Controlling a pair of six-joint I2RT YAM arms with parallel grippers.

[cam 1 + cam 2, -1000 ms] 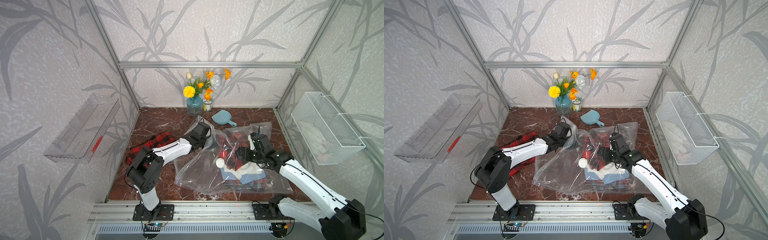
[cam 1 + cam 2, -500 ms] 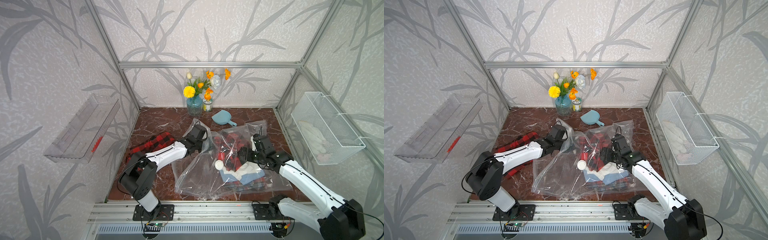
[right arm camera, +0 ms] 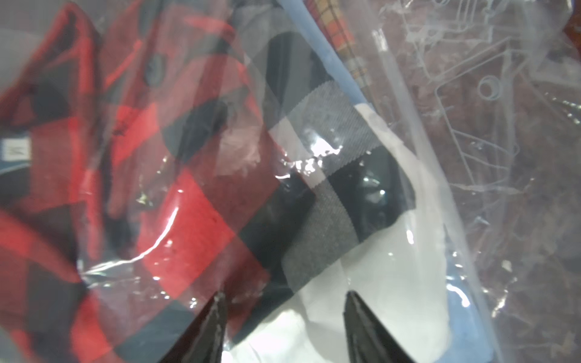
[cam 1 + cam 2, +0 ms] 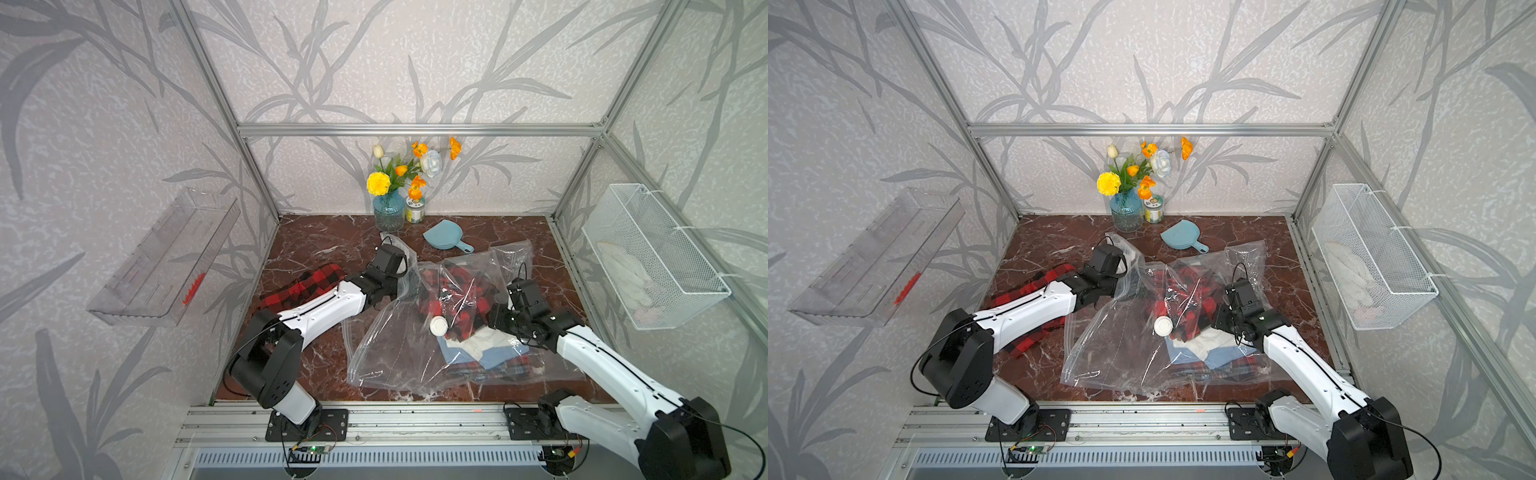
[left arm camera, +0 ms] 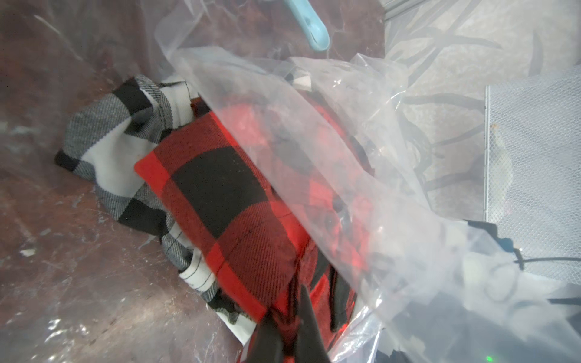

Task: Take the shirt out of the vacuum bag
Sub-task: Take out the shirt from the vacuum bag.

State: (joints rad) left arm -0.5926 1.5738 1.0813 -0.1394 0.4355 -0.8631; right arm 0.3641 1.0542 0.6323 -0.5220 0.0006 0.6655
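The fold in my left gripper goes back to the bag's empty part by its opening [image 4: 368, 321] next, off the checked garment, and is then released.
The vacuum bag [image 4: 395, 353] lies crumpled on the marble table in both top views, its round white valve cap [image 4: 439, 324] facing up. A red-and-black plaid shirt [image 4: 457, 286] sits inside it near the mouth. My left gripper [image 5: 284, 314] reaches into the mouth and is shut on a fold of that shirt [image 5: 226, 188]. Plastic [image 5: 345, 157] drapes over the shirt's far side. My right gripper [image 3: 284, 295] hangs just over the bag from outside, above the red shirt [image 3: 188, 220] and a grey-white checked garment [image 3: 330, 220], its jaws apart.
More folded clothes [image 4: 482, 349] lie in the bag. Another red plaid cloth [image 4: 307, 286] lies on the table under my left arm. A flower vase [image 4: 388, 212], a jar [image 4: 414, 210] and a blue dustpan [image 4: 444, 235] stand behind. A wire basket [image 4: 652, 257] hangs on the right wall.
My left arm has drawn back a little toward the left, still holding the shirt. My right gripper's jaws have come closer together over the bag.
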